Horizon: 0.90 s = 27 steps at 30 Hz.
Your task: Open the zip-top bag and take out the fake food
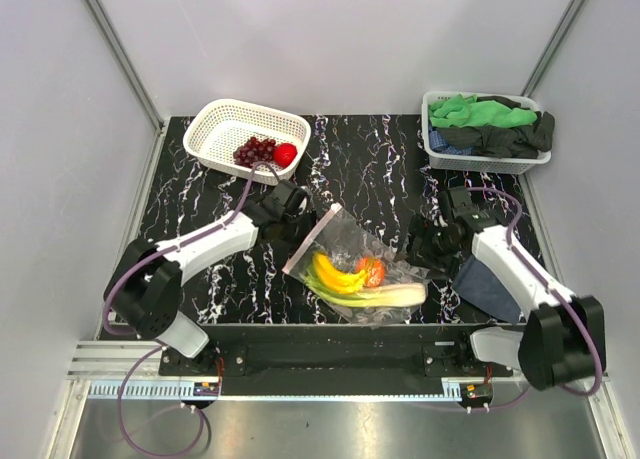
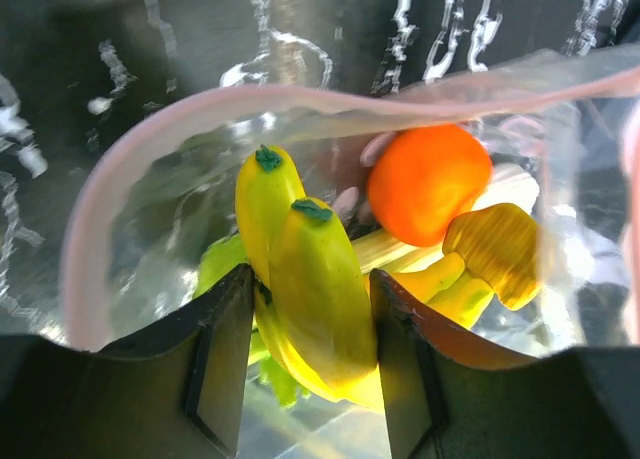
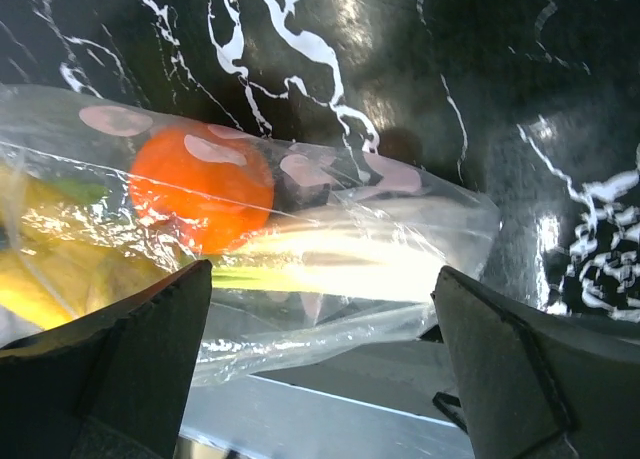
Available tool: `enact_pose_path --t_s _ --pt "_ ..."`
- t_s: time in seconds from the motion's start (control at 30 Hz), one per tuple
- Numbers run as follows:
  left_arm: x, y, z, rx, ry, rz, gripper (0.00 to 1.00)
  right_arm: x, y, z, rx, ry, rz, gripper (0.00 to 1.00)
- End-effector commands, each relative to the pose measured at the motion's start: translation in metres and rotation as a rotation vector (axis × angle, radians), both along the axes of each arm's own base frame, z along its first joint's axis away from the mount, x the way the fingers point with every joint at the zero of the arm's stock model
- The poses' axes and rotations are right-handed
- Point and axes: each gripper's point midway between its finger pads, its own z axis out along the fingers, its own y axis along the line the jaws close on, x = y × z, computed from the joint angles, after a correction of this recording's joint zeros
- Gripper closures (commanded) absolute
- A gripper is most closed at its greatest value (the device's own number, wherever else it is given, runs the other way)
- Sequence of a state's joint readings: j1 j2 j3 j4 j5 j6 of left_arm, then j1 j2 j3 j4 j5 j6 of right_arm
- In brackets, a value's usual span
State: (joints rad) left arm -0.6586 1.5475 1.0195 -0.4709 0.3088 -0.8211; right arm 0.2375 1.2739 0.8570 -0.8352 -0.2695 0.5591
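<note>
The basket's end (image 1: pixel 222 136) beside the grapes is empty. I should lift my left gripper out of the bag's opening, carry the banana outward and release it there.
The clear zip-top bag (image 1: pixel 362 264) lies at mid-table, its pinkish zip strip (image 1: pixel 310 239) facing my left gripper (image 1: pixel 292 217). In the left wrist view the bag's mouth (image 2: pixel 95 209) arches open around my left gripper (image 2: pixel 310 279), which is shut on the yellow banana (image 2: pixel 315 299) inside. An orange piece (image 2: pixel 428 182) (image 2: pixel 495 249) and pale-green stalks (image 2: pixel 385 247) lie behind the banana. My right gripper (image 1: pixel 430 244) is open at the bag's closed end; in its wrist view (image 3: pixel 322 274) the bag's corner (image 3: pixel 440 214) lies between the fingers, untouched.
A white lattice basket (image 1: pixel 215 129) at the back left holds purple grapes (image 1: pixel 254 151) and a red round fruit (image 1: pixel 285 154). A second basket (image 1: pixel 480 161) at the back right holds green and black cloths (image 1: pixel 490 114). A dark blue cloth (image 1: pixel 485 284) lies under the right arm.
</note>
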Motion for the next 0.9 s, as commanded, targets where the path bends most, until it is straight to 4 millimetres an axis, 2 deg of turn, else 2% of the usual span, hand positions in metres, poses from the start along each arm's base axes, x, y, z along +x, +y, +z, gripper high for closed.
enact_pose_path --t_s 0.0,0.03,0.17,0.27,0.33,0.37,0.43,0.47,0.5,0.57,0.6,0.63,0.77,0.83,0.87 --pt "0.013 0.01 0.033 0.009 -0.082 0.086 1.0 -0.006 -0.012 0.019 0.028 -0.054 -0.184 0.0" --pt "0.012 0.011 0.033 0.009 -0.08 0.094 1.0 -0.012 -0.012 0.015 0.047 -0.032 -0.227 0.0" --pt "0.01 0.015 0.035 0.022 -0.078 0.109 1.0 -0.021 -0.007 0.022 0.111 -0.041 -0.26 0.0" --pt "0.006 0.022 0.034 0.05 -0.073 0.113 1.0 -0.027 -0.004 0.018 0.135 -0.024 -0.266 0.0" --pt "0.005 0.025 0.038 0.058 -0.088 0.101 1.0 -0.023 0.007 0.007 0.21 -0.026 -0.292 0.02" --pt "0.005 0.027 0.04 0.064 -0.094 0.099 1.0 -0.019 0.01 0.003 0.235 -0.037 -0.311 0.12" --pt "0.003 0.031 0.042 0.077 -0.105 0.093 1.0 -0.006 0.014 -0.007 0.275 -0.079 -0.338 0.22" --pt "0.002 0.031 0.044 0.076 -0.106 0.091 1.0 -0.002 0.014 -0.012 0.275 -0.072 -0.344 0.31" --pt "0.001 0.031 0.044 0.071 -0.104 0.087 1.0 0.008 0.017 -0.009 0.291 -0.106 -0.336 0.35" --pt "-0.001 0.032 0.045 0.068 -0.106 0.077 1.0 0.014 0.016 -0.012 0.267 -0.103 -0.323 0.51" --pt "-0.001 0.033 0.046 0.074 -0.114 0.073 1.0 0.021 0.015 -0.006 0.253 -0.136 -0.296 0.61" --pt "-0.001 0.036 0.045 0.091 -0.124 0.066 1.0 0.026 0.011 -0.007 0.227 -0.153 -0.294 0.66" --pt "-0.006 0.062 0.049 0.188 -0.175 0.07 1.0 0.036 0.0 -0.005 0.139 -0.188 -0.256 0.9" --pt "-0.007 0.077 0.061 0.224 -0.229 0.074 1.0 0.039 -0.005 -0.003 0.098 -0.199 -0.246 0.97" --pt "-0.007 0.091 0.06 0.283 -0.243 0.102 1.0 0.04 -0.007 -0.003 0.087 -0.198 -0.243 0.98"
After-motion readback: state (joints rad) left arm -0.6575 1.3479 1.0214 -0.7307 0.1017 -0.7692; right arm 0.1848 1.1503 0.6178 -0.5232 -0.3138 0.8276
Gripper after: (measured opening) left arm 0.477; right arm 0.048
